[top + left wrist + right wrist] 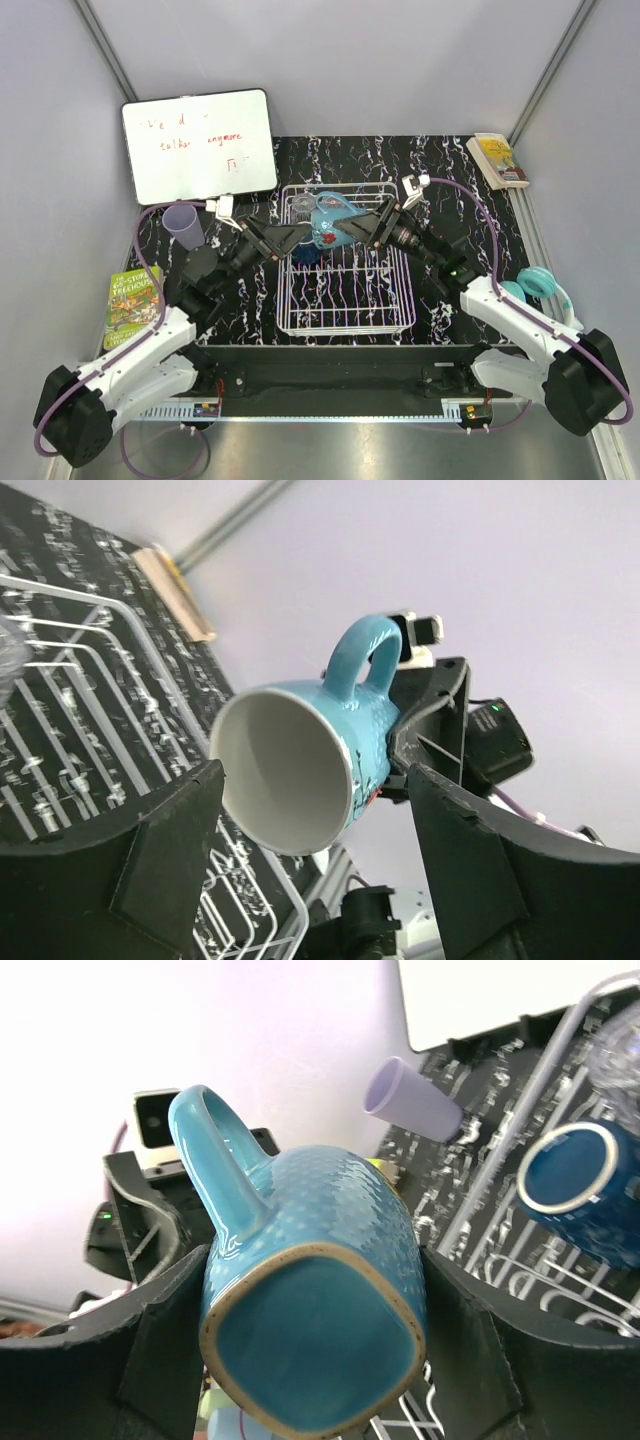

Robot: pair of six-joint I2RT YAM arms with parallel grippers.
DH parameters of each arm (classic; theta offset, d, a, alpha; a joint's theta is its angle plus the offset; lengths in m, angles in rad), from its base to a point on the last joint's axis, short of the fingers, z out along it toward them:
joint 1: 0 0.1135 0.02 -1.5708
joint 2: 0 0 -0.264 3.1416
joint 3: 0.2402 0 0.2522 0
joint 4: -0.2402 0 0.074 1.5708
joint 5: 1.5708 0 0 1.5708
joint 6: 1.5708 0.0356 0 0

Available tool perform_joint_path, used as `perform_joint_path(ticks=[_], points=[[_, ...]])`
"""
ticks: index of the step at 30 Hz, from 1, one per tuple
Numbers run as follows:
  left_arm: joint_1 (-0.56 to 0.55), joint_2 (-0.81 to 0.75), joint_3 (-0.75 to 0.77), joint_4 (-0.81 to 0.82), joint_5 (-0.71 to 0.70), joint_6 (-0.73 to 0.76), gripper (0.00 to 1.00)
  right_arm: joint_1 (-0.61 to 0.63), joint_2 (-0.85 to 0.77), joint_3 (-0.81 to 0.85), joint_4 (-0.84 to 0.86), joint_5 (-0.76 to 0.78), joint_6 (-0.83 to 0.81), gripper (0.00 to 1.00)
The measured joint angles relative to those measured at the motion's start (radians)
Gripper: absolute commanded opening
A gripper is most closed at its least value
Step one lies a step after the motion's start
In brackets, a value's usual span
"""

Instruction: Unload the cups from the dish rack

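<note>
My left gripper should slide back and to the right in the top view to the mug's near rim, one finger entering the mug's facing opening.
My right gripper [358,228] is shut on the teal mug [328,217] and holds it on its side above the white wire dish rack [345,329]. In the right wrist view the fingers [165,1345] press the mug's base end [315,1310]. My left gripper [292,236] is open, its jaws on either side of the mug's mouth [290,780]; I cannot tell if they touch it. A dark blue mug [575,1185] and a clear glass [300,206] sit in the rack. The lavender tumbler [184,225] stands on the table left of the rack.
A whiteboard [198,143] leans at the back left. A green book [133,305] lies at the left edge. Another book [497,160] lies at the back right. A teal ring-shaped object [536,284] sits by the right arm.
</note>
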Motion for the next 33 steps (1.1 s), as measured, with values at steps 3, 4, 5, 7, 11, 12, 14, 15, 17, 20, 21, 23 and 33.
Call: perform_joint_path(ticks=[3,4,5,7,11,12,14,15,17,20,21,23,33], points=[[-0.018,0.024,0.000,0.040,0.018,-0.009,0.75,0.000,0.011,0.000,0.053,-0.015,0.021,0.00],[-0.028,0.037,0.001,0.052,0.024,-0.013,0.75,0.000,0.016,0.000,0.065,-0.023,0.026,0.00],[-0.037,0.050,0.002,0.060,0.026,-0.014,0.73,0.000,0.022,0.000,0.077,-0.028,0.032,0.00],[-0.052,0.071,0.002,0.071,0.032,-0.018,0.70,0.000,0.033,0.000,0.090,-0.033,0.040,0.00],[-0.085,0.111,0.003,0.100,0.039,-0.021,0.63,0.000,0.054,0.000,0.117,-0.050,0.059,0.00],[-0.092,0.120,0.006,0.103,0.040,-0.022,0.60,0.000,0.059,0.000,0.124,-0.054,0.063,0.00],[-0.109,0.144,0.016,0.119,0.042,-0.023,0.55,0.000,0.072,-0.003,0.143,-0.062,0.076,0.00],[-0.118,0.157,0.023,0.128,0.043,-0.023,0.53,0.000,0.080,-0.003,0.152,-0.068,0.081,0.00],[-0.129,0.174,0.032,0.143,0.043,-0.025,0.49,0.000,0.087,-0.005,0.161,-0.079,0.088,0.00],[-0.140,0.201,0.044,0.167,0.047,-0.024,0.40,0.000,0.096,-0.007,0.173,-0.095,0.100,0.00],[-0.142,0.210,0.048,0.174,0.050,-0.025,0.36,0.000,0.098,-0.007,0.176,-0.100,0.103,0.00],[-0.146,0.219,0.055,0.184,0.057,-0.024,0.11,0.000,0.100,-0.009,0.176,-0.103,0.108,0.00],[-0.154,0.225,0.093,0.187,0.094,-0.024,0.00,0.000,0.063,-0.015,0.150,-0.101,0.155,0.54]])
